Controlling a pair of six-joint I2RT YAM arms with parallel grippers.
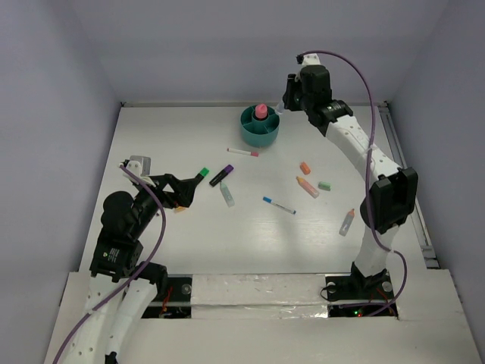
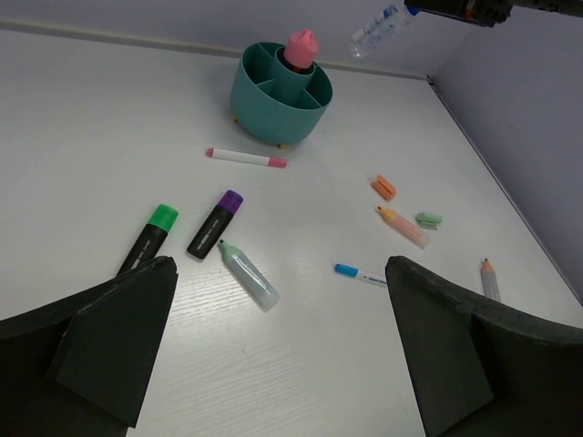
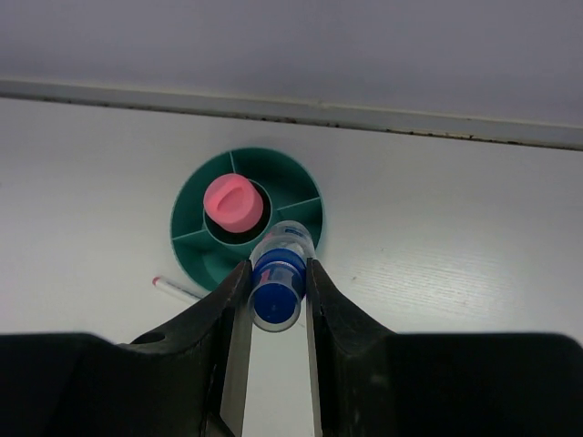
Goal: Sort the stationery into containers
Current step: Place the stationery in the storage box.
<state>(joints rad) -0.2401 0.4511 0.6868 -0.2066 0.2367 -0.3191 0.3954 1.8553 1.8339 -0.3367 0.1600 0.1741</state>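
Note:
The robot's right gripper should next move down to the left in the top view and let go of the clear tube with the blue end, because the cup's empty outer section [image 1: 273,123] [image 3: 308,219] is below on that side.
The teal cup [image 1: 260,129] [image 2: 278,91] [image 3: 273,159] stands at the back of the table with a pink-capped bottle [image 1: 261,111] [image 3: 233,202] upright in its centre. My right gripper [image 3: 278,264] [image 1: 288,102] hangs just above the cup's right side, shut on a clear bottle with a blue cap [image 3: 278,282] [image 2: 378,27]. My left gripper [image 2: 281,264] [image 1: 191,191] stands open and holds nothing, well above the table. Ahead of it lie a green-capped marker [image 2: 150,238], a purple-capped marker [image 2: 216,223] and a pale green marker [image 2: 248,273].
Loose on the table are a pink-tipped thin pen [image 1: 242,152], a blue-capped pen [image 1: 279,205], an orange piece [image 1: 305,167], a peach highlighter [image 1: 308,186], a green piece [image 1: 324,185] and an orange-tipped pencil [image 1: 347,221]. Walls close the back and sides.

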